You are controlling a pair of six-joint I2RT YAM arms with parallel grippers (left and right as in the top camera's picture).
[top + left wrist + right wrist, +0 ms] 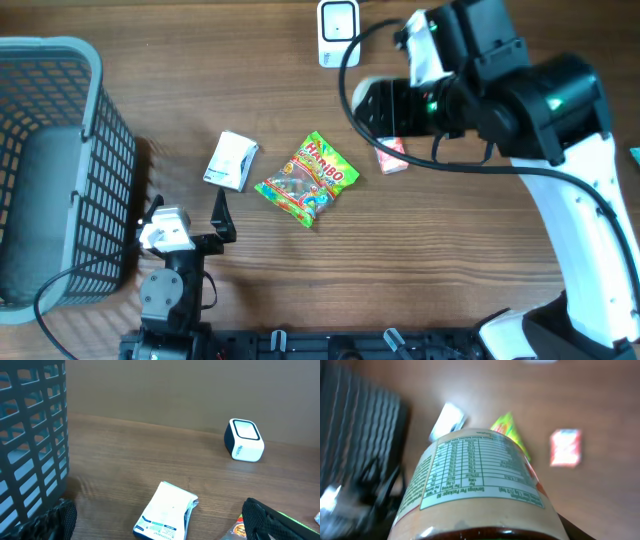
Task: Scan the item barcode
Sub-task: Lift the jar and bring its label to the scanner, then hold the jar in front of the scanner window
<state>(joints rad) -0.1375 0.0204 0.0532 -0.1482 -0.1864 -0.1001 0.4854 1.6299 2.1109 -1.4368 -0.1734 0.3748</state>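
The jar will next go past the scanner in my right gripper. The gripper will then lower it to the right in the overhead view and release it, because the tabletop there is clear of packets.
My right gripper (400, 108) is shut on a jar (477, 485) with a cream label. The right wrist view shows its nutrition table; no barcode shows. From overhead the jar (382, 108) is a whitish shape, mostly hidden by the dark gripper, held above the table, in front and to the right of the white scanner (338, 32), which stands at the far edge. The scanner (244, 440) faces upward in the left wrist view. My left gripper (187, 213) rests open near the front left, its fingers (265, 520) wide apart with nothing between them.
A white packet (232, 160) lies just ahead of the left gripper, with a green Haribo bag (308, 178) to its right. A small red packet (393, 155) sits under the right arm. A grey mesh basket (100, 120) fills the left side.
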